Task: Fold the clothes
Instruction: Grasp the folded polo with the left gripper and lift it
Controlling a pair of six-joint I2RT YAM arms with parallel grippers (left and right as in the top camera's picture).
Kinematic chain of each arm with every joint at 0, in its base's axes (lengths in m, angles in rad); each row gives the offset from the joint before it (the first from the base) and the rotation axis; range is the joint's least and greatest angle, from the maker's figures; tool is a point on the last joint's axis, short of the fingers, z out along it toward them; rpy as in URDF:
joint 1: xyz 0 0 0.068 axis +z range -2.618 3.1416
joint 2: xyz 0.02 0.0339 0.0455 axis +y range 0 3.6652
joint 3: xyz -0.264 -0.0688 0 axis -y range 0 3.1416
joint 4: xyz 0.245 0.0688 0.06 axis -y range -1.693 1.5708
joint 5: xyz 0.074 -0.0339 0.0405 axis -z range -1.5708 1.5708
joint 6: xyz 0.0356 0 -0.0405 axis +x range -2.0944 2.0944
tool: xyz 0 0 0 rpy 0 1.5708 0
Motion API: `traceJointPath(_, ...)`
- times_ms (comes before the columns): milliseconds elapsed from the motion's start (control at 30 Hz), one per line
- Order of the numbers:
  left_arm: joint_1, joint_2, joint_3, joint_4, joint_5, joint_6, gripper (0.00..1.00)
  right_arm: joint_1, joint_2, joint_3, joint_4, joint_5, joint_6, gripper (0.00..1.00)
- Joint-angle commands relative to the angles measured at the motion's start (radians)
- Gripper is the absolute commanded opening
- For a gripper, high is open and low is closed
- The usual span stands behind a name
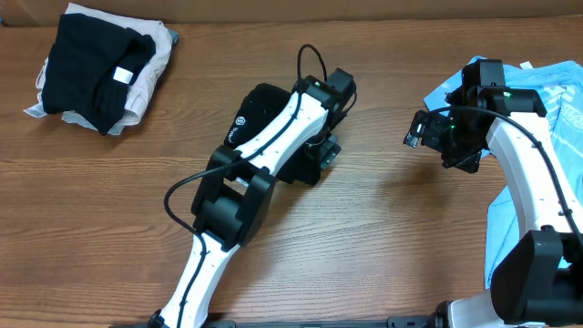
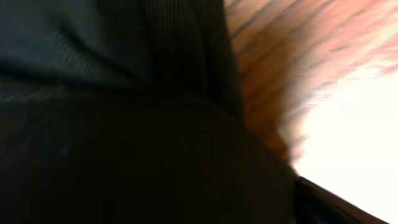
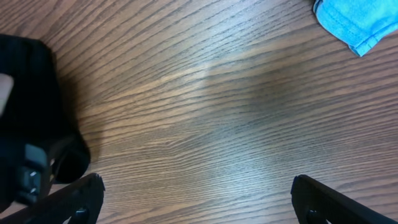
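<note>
My left gripper stays low at the black T-shirt's edge next, since fabric already crowds the wrist view. It then closes on the shirt's edge by the wood.
A black T-shirt with a small white logo lies folded mid-table. My left gripper is down at its right edge. In the left wrist view black fabric fills the blurred frame and hides the jaws, so I cannot tell whether they hold it. My right gripper hovers over bare wood to the right of the shirt. Its fingers are wide apart and empty in the right wrist view. Light blue T-shirts lie at the right edge under the right arm. One corner shows in the right wrist view.
A stack of folded clothes, black on white, sits at the far left corner. More light blue cloth hangs near the right arm's base. The wooden table shows between the arms. The left arm's dark parts show at the right wrist view's left edge.
</note>
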State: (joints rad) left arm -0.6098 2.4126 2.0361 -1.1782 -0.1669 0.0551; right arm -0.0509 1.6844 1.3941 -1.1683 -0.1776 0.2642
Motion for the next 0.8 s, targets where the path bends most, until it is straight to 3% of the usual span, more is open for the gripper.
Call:
traceJointPath(0,0.001,0.089,-0.012,-0.008,-0.122,0.008,0.89,-0.005,-0.013,0.013,0.007,0.005,-0.006,1.0)
traceJointPath(133,0.003,0.128,-0.012,-0.011,-0.125,-0.01,0.73,-0.005,-0.013,0.013,0.014,0.005,-0.006,1.0)
traceJointPath(200,0.003,0.136,-0.012,-0.016,-0.125,-0.01,0.45,-0.005,-0.013,0.013,0.016,0.005,-0.006,1.0)
traceJointPath(233,0.003,0.139,-0.012,-0.018,-0.125,-0.01,0.24,-0.005,-0.013,0.013,0.018,0.005,-0.006,1.0)
traceJointPath(267,0.003,0.139,-0.012,-0.019,-0.126,-0.009,0.14,-0.005,-0.013,0.013,0.019,0.005,-0.006,1.0)
traceJointPath(333,0.003,0.139,-0.012,-0.018,-0.134,0.0,0.04,-0.005,-0.013,0.013,0.019,0.005,-0.006,1.0)
traceJointPath(567,0.02,0.138,0.003,-0.034,-0.176,-0.002,0.04,-0.005,-0.013,0.013,0.018,0.019,-0.006,1.0)
traceJointPath(767,0.07,0.138,0.153,-0.17,-0.172,-0.042,0.04,-0.005,-0.013,0.013,0.018,0.02,-0.007,1.0)
